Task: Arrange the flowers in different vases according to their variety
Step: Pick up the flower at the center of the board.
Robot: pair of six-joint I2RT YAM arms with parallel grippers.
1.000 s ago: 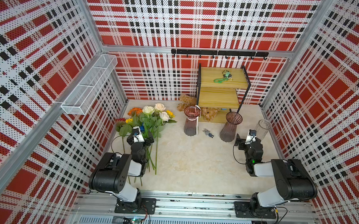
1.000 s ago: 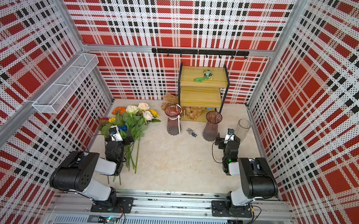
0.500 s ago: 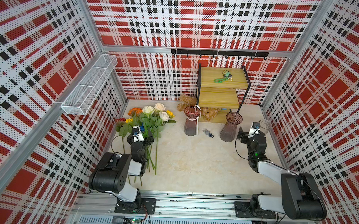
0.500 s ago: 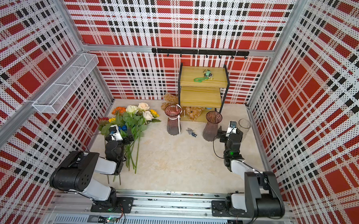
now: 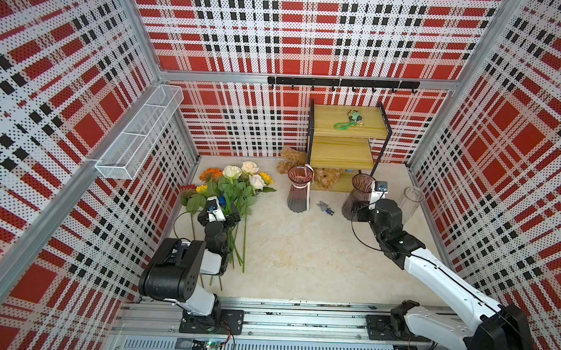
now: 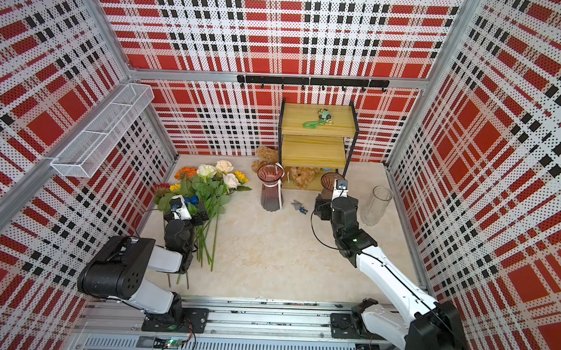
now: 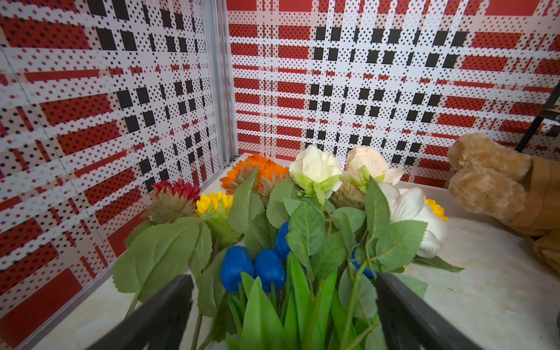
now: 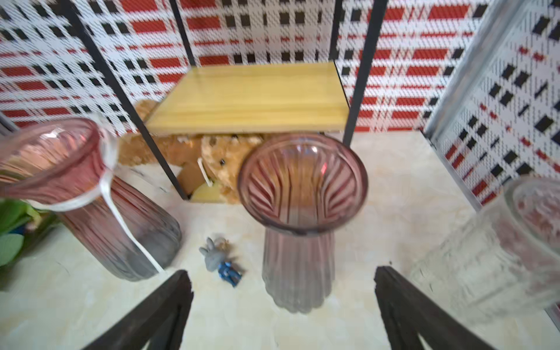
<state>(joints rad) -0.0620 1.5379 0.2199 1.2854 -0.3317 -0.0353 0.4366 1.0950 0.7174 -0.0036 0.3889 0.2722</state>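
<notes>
The outermost green stem [image 5: 245, 228] lies apart from the others, so I should move my left gripper over toward the ribboned purple vase and then down, tilting its fingers onto that stem.
The flowers [image 5: 236, 187] [image 6: 207, 182] lie in one bunch on the table at the left, heads toward the back wall. The left wrist view shows cream roses [image 7: 315, 169], blue tulips [image 7: 251, 266] and an orange sunflower [image 7: 254, 172]. My left gripper [image 5: 219, 216] [image 7: 281, 281] stands open over the stems, with leaves and stems between its fingers. Three vases stand upright: a purple one with a white ribbon [image 5: 299, 193] [image 8: 91, 197], a second purple one [image 5: 360, 189] [image 8: 297, 212] and a clear one [image 5: 409, 204] [image 8: 500, 242]. My right gripper [image 5: 364, 207] [image 8: 281, 278] is open just short of the second purple vase.
A yellow-shelved black rack [image 5: 342, 149] stands at the back with brown plush toys [image 5: 293, 157] beside and under it. A small grey-and-blue figurine [image 5: 325, 207] [image 8: 221, 263] lies between the purple vases. A white wire basket [image 5: 138, 134] hangs on the left wall.
My right arm has stretched forward from the near right side toward the vases, its gripper still open. The left arm and the flowers have not moved.
</notes>
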